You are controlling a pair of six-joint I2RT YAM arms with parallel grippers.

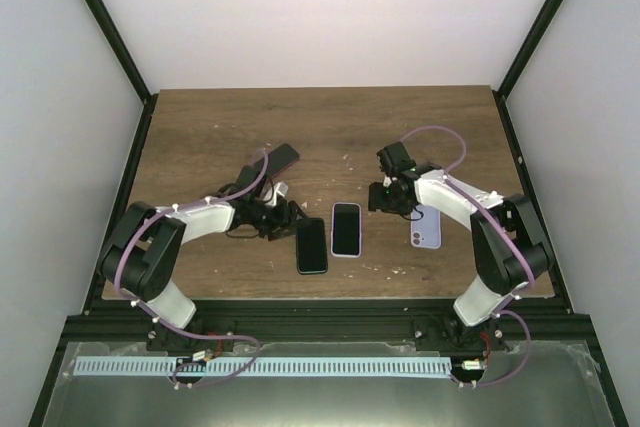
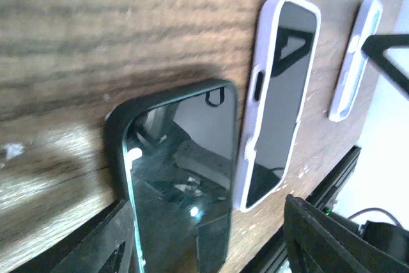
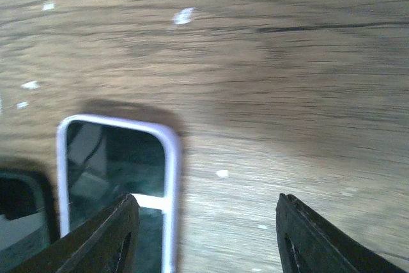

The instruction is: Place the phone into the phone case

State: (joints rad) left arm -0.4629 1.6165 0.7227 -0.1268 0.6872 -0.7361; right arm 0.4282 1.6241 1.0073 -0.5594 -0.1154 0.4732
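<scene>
My right gripper goes down, back and to the right in the top view onto the lilac-white case's phone-side rim [image 1: 412,232] next, since it lies below on that side.
A black-screened phone in a dark green rim [image 1: 312,245] lies near the table's front middle; it fills the left wrist view [image 2: 179,177]. Beside it on the right lies a phone in a lilac-white case [image 1: 346,229], also in the left wrist view [image 2: 278,100] and the right wrist view [image 3: 115,164]. My left gripper [image 1: 285,215] is open, its fingers either side of the dark phone's end [image 2: 211,247]. My right gripper [image 1: 383,197] is open and empty [image 3: 211,241], just right of the lilac-cased phone, with its left finger [image 3: 112,238] over that phone's edge.
A flat lilac case-like piece [image 1: 425,227] lies under the right forearm; it shows edge-on in the left wrist view [image 2: 354,59]. A dark flat phone-like piece [image 1: 281,158] lies behind the left gripper. The table's front edge [image 1: 330,292] is near.
</scene>
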